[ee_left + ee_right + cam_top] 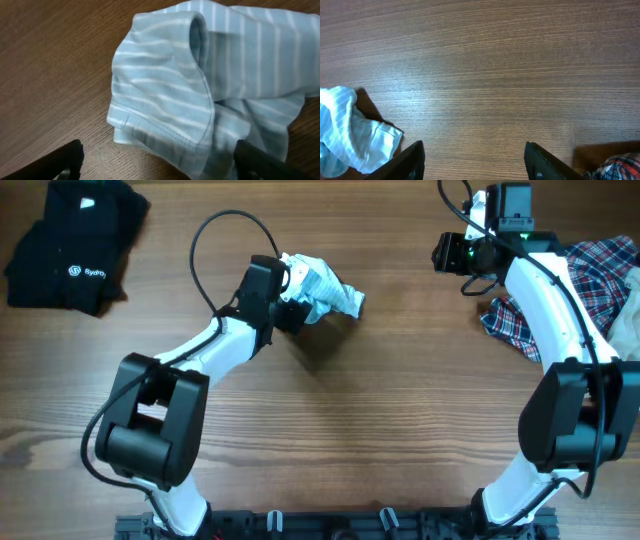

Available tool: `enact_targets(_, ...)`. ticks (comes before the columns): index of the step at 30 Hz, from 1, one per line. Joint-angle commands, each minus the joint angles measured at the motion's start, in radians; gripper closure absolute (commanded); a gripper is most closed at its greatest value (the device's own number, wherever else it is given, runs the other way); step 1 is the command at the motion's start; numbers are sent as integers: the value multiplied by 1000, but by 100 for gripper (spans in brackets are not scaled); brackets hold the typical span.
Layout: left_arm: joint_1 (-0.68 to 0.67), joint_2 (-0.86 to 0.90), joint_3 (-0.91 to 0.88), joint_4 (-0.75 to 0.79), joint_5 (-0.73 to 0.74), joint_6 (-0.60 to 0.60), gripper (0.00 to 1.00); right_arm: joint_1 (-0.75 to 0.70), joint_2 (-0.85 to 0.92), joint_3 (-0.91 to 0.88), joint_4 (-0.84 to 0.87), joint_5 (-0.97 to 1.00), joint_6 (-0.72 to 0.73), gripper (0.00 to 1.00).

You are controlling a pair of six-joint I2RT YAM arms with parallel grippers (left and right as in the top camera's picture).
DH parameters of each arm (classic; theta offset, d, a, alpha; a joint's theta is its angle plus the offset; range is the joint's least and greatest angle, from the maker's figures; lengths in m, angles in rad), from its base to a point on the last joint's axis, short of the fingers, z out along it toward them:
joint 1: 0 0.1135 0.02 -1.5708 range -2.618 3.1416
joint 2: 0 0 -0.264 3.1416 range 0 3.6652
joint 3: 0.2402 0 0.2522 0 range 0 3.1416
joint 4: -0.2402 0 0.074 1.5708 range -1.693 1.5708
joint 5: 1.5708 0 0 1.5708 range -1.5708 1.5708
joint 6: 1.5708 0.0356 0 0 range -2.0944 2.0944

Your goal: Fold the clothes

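My left gripper lowers to the fold at the light blue striped garment's near hem (161, 145) next, then closes, since that cloth lies between my open fingers.
A crumpled light blue striped garment (322, 290) lies on the wooden table at the upper middle. My left gripper (296, 310) is at its left edge. In the left wrist view the garment (200, 85) fills most of the frame, and the left gripper (160, 167) is open, its fingers spread on either side of the garment's near hem. My right gripper (447, 255) is open and empty over bare wood at the upper right. In the right wrist view, the right gripper (475, 162) sits between the blue garment (350, 135) and a plaid shirt.
A red and blue plaid shirt (590, 280) lies bunched at the right edge, and a corner of it shows in the right wrist view (620, 169). A pile of black clothes (75, 245) sits at the top left. The table (400, 410) is brown wood.
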Motion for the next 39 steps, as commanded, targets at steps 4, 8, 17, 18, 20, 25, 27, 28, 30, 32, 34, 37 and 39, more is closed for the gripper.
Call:
enact_targets(4,-2,27,16,25,16,47,11,2,3,5,-13,-17,-6,36)
enact_targets(8,-1,54,16,38,16,48,15,2,3,5,-19,-17,-6,36)
enact_targets(17,24,86,16,71,17,57,25,2,3,5,-25,-17,-6,37)
enact_targets(18,29,86,16,71,17,57,28,2,3,5,-26,-17,-6,37)
enact_targets(20,37,86,16,71,17,53,37,2,3,5,-27,-17,-6,37)
enact_targets(25,34,86,16,73,16,53,68,2,3,5,-35,-17,-6,37)
enact_targets(27,34,85,16,73,16,45,76,2,3,5,-35,-17,-6,37)
enact_targets(28,34,85,16,73,16,43,80,2,3,5,-35,-17,-6,37)
enact_targets(30,34,80,20,68,16,43,85,2,3,5,-36,-17,-6,37)
enact_targets(32,34,70,20,68,16,43,90,2,3,5,-39,-17,-6,37)
enact_targets(34,34,51,20,63,11,43,92,2,3,5,-41,-17,-6,37)
enact_targets(37,33,18,24,40,0,42,94,2,3,5,-42,-17,-6,37)
enact_targets(39,31,-19,26,17,-3,40,96,2,3,5,-42,-18,-4,37)
